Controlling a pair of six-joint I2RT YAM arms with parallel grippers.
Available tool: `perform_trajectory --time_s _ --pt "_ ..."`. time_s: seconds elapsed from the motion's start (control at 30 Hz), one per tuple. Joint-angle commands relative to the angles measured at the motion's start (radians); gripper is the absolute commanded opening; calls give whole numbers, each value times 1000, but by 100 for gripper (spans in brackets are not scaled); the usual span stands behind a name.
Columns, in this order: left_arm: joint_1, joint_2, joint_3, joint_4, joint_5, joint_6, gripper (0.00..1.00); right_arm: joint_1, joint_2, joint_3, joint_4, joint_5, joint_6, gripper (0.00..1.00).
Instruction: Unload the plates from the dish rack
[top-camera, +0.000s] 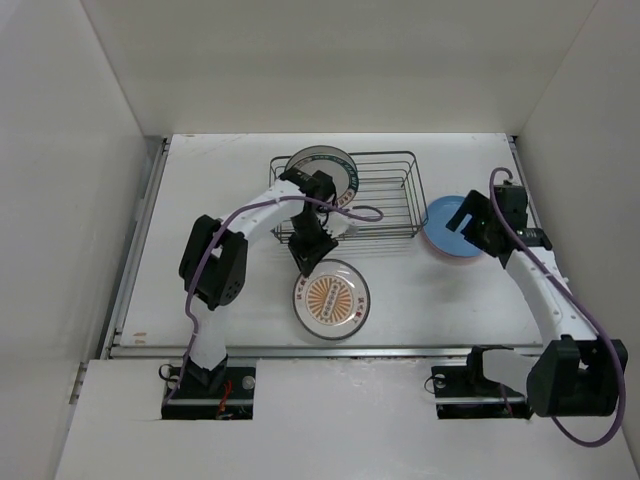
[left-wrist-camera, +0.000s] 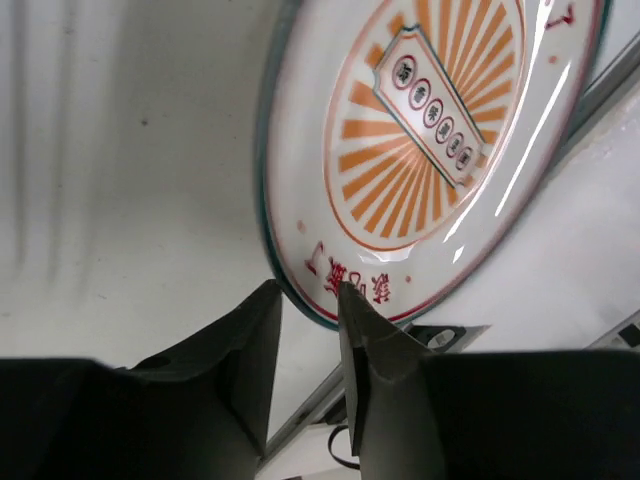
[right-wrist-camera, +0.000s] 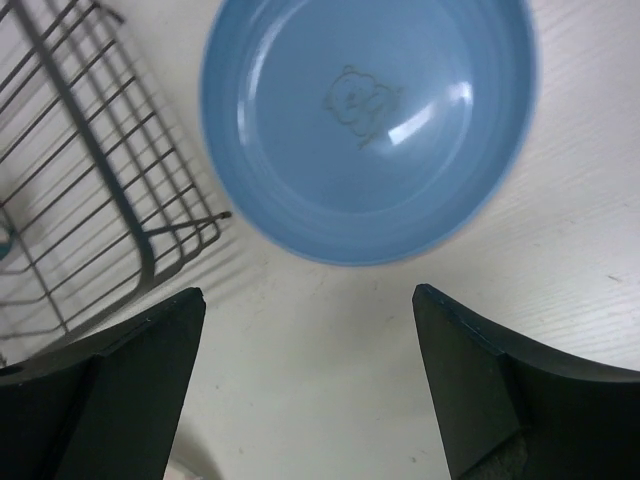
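Note:
The green-rimmed white plate is still standing in the rack (top-camera: 385, 200). My right gripper will move outward and across the rack next, onto the edge of that plate that faces the blue plate.
The white plate with the orange pattern (top-camera: 335, 300) (left-wrist-camera: 430, 130) lies flat on the table in front of the dish rack (top-camera: 385, 200) (right-wrist-camera: 80, 180). My left gripper (top-camera: 305, 262) (left-wrist-camera: 307, 290) is at its far-left rim, jaws a narrow gap apart. The rim sits just at the fingertips, with bare table showing between them. A white plate with a dark-green rim (top-camera: 322, 168) stands in the rack's left end. The blue plate (top-camera: 445, 225) (right-wrist-camera: 370, 120) rests on the table right of the rack. My right gripper (top-camera: 478, 225) (right-wrist-camera: 310, 300) hovers beside it, open and holding nothing.
White walls close in the table on the left, back and right. A metal rail (top-camera: 330, 345) runs along the table's near edge, with both arm bases in front of it. The left arm's purple cable (top-camera: 355, 212) loops over the rack's front.

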Motion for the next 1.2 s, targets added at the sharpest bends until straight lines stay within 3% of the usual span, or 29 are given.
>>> perform_trajectory --time_s 0.0,0.17,0.37,0.5,0.67,0.83,0.93,1.07,1.1,1.17 --pt "2 -14 -6 14 -34 -11 27 65 -33 19 90 -69 -79 90" --pt "2 -5 48 -24 -43 -2 42 202 6 127 189 -81 -156 90" --pt "11 -49 221 -128 -54 -2 43 326 260 341 236 -101 -265 89" --pt "72 -76 351 -180 6 -23 43 427 464 569 236 -121 -340 78" --pt "151 -108 417 -164 -18 -126 51 486 714 781 187 -60 -368 71" --pt "307 -99 348 6 -207 -344 51 512 834 870 212 -50 -426 69" --pt "385 -47 327 57 -290 -399 51 523 895 930 212 -32 -426 62" --pt "437 71 380 56 -290 -431 51 533 904 941 222 -21 -458 39" --pt "438 97 394 56 -290 -440 49 544 892 915 232 -12 -458 27" --pt "447 160 422 45 -209 -440 49 556 865 892 245 -12 -493 19"
